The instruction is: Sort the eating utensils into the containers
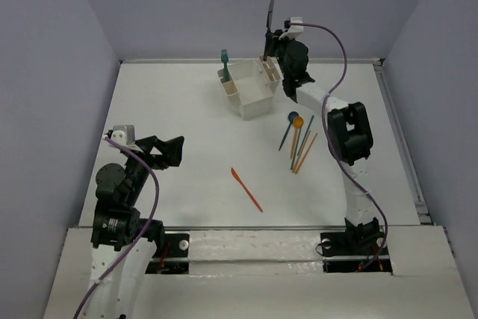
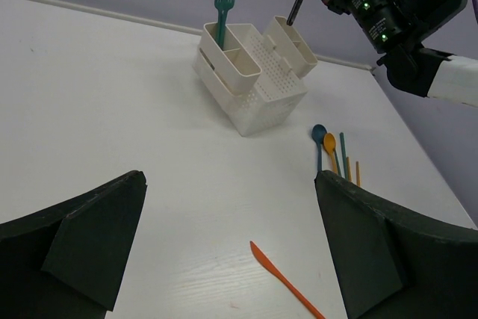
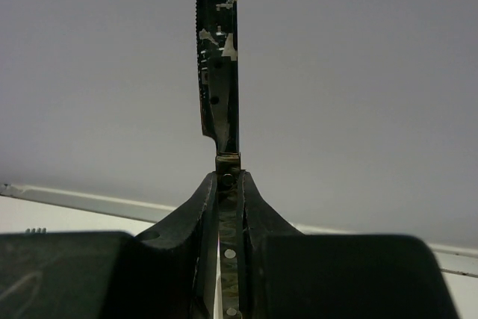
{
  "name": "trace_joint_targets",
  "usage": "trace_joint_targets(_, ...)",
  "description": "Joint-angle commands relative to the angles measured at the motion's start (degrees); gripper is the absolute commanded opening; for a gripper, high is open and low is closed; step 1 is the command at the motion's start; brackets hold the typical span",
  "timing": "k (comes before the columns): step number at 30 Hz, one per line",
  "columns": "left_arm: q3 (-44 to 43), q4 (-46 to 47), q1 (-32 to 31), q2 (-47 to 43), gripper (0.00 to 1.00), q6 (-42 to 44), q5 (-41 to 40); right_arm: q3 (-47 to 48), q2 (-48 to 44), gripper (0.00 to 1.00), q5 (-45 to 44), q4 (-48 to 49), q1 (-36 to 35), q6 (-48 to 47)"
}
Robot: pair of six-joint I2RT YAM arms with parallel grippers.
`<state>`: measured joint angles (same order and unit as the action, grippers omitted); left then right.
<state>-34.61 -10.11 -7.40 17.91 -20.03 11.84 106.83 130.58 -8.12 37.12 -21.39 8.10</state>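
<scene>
The knife's handle end hangs over the caddy's slot on the spoons' side, so my right gripper should go down next toward that caddy slot's far section and open.
The white caddy stands at the back middle of the table; it also shows in the left wrist view. A teal fork stands upright in its left slot. My right gripper is shut on the dark-handled steel knife, held upright with the blade up and the handle's lower end at the caddy's right slot. The orange plastic knife lies mid-table. The blue spoon, the orange spoon and a teal handle lie together right of the caddy. My left gripper is open and empty.
Two thin orange sticks lie with the spoons. In the left wrist view the orange knife lies between my open fingers, below them on the table. The table's raised rim runs along the right side.
</scene>
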Motion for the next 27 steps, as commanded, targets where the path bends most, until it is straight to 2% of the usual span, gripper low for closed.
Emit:
trace_joint_targets(1,-0.02,2.46,0.28,0.28,0.99,0.26,0.56,-1.09,1.34,0.00,1.26,5.41,-0.15,-2.03)
trace_joint_targets(11,0.07,2.46,0.28,-0.07,0.99,0.17,0.47,-5.57,0.37,0.01,2.93,6.91,-0.15,-3.71)
trace_joint_targets(12,0.07,2.55,0.28,-0.07,0.99,0.17,0.47,-6.27,0.20,0.12,3.28,7.17,-0.15,-3.62)
trace_joint_targets(14,0.07,2.55,0.28,-0.16,0.99,0.17,0.47,-7.94,-0.77,0.26,3.63,8.49,-0.15,-3.27)
trace_joint_targets(15,0.07,2.55,0.28,-0.16,0.99,0.17,0.56,-9.51,-1.73,0.41,3.90,9.19,-0.15,-3.26)
trace_joint_targets(16,0.16,2.55,0.28,-0.33,0.99,0.26,0.56,-10.05,-2.17,0.49,3.90,9.11,-0.15,-3.26)
trace_joint_targets(19,0.16,2.64,0.81,-0.51,0.99,0.26,0.56,-10.32,-3.58,0.66,4.16,6.49,-0.15,-3.61)
trace_joint_targets(23,0.07,2.73,1.33,-0.95,0.99,0.17,0.56,-10.93,-7.88,0.68,5.04,3.22,-0.15,-3.27)
trace_joint_targets(27,0.16,2.73,1.33,-0.86,0.99,0.26,0.73,-14.35,-16.38,0.68,7.58,-0.47,-0.15,-1.60)
